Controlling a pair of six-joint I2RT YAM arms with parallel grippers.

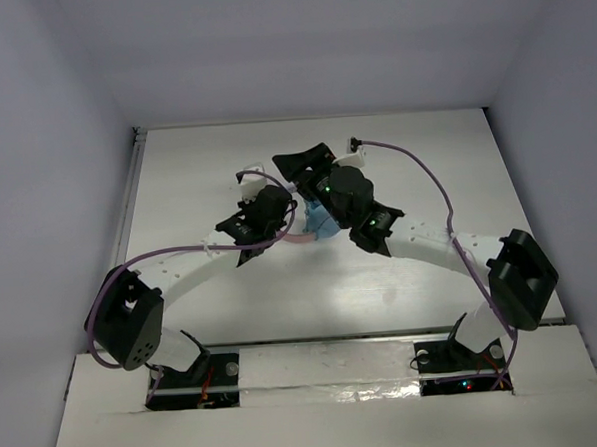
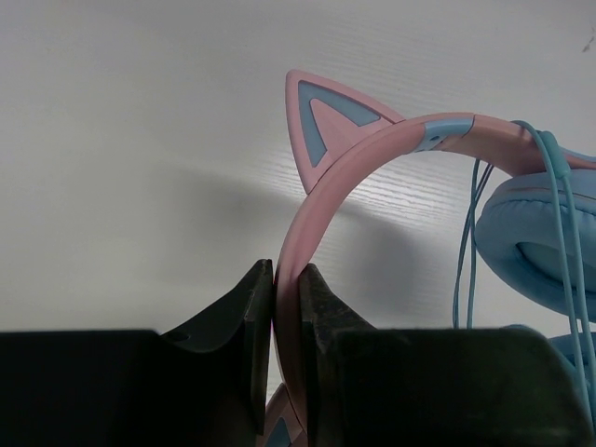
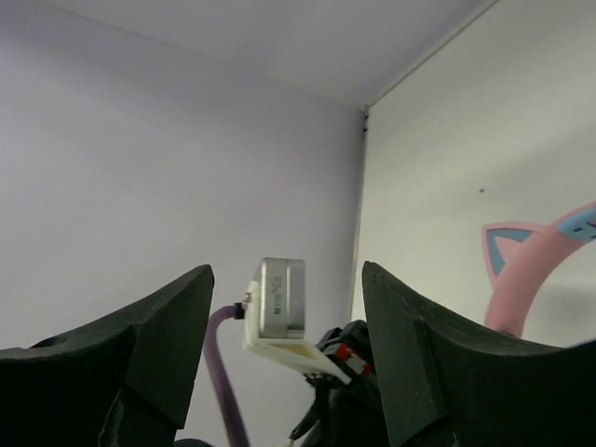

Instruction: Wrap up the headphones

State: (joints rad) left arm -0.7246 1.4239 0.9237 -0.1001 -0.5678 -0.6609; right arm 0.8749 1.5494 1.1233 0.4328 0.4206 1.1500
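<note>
The pink cat-ear headband [image 2: 372, 149] is over bare, shadowed white tabletop, so my left gripper will lower and release it there next.
The headphones have a pink cat-ear headband [image 2: 372, 149], a light blue ear cup [image 2: 540, 233] and a thin blue cord [image 2: 466, 242] that hangs over the band. My left gripper [image 2: 287, 279] is shut on the headband, which is pinched upright between its jaws. From above, the headphones [image 1: 320, 222] lie mostly hidden between both wrists, with the left gripper [image 1: 284, 229] at their left. My right gripper [image 1: 301, 166] sits just behind them. Its jaws stand wide open [image 3: 287, 270] with nothing between them, and the headband [image 3: 531, 270] is off to its right.
The left arm's wrist camera [image 3: 281, 298] and a purple cable [image 3: 223, 372] hang right in front of the right gripper. Pale walls [image 1: 54, 146] enclose the white table [image 1: 196, 169] on three sides. Purple arm cables [image 1: 432, 181] loop above the table.
</note>
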